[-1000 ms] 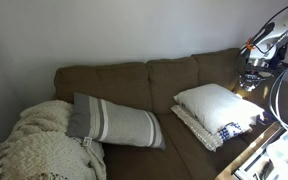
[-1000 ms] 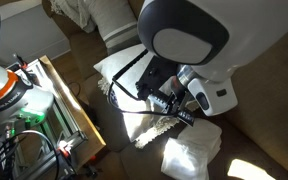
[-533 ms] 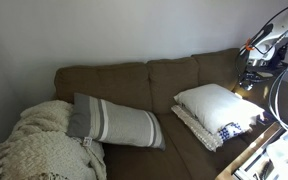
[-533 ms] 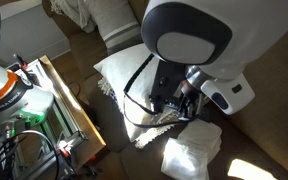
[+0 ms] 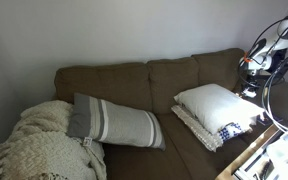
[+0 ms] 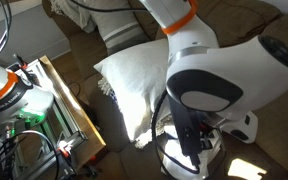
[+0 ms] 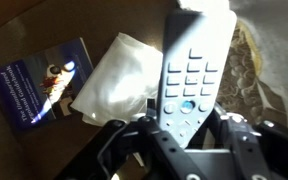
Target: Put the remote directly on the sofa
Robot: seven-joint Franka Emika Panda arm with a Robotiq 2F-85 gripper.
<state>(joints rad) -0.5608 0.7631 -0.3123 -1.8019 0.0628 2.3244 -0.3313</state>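
The remote [image 7: 191, 70] still hangs above the sofa by the cushion's edge, so I will lower my gripper next, away from the patterned cushion and over the white crumpled cloth [image 7: 114, 80].
In the wrist view my gripper [image 7: 184, 118] is shut on a grey remote [image 7: 191, 70] with pale buttons and a blue one, held lengthwise between the fingers. The remote hangs above a white crumpled cloth [image 7: 114, 80] and the edge of a patterned cushion [image 7: 246, 60]. The brown sofa [image 5: 164, 75] fills an exterior view, with my arm and gripper [image 5: 252, 80] at its right end near the armrest. In an exterior view my arm's bulk [image 6: 214, 90] hides the remote.
A white pillow [image 5: 212, 102] on a patterned cushion lies at the sofa's right. A striped pillow [image 5: 114, 120] and knit blanket [image 5: 39, 145] lie at the left. A blue book [image 7: 39, 85] lies by the cloth. A wooden table [image 6: 69, 105] stands beside the sofa.
My arm has lowered at the sofa's right end with the remote still held. In the close exterior view the gripper now shows below the arm.
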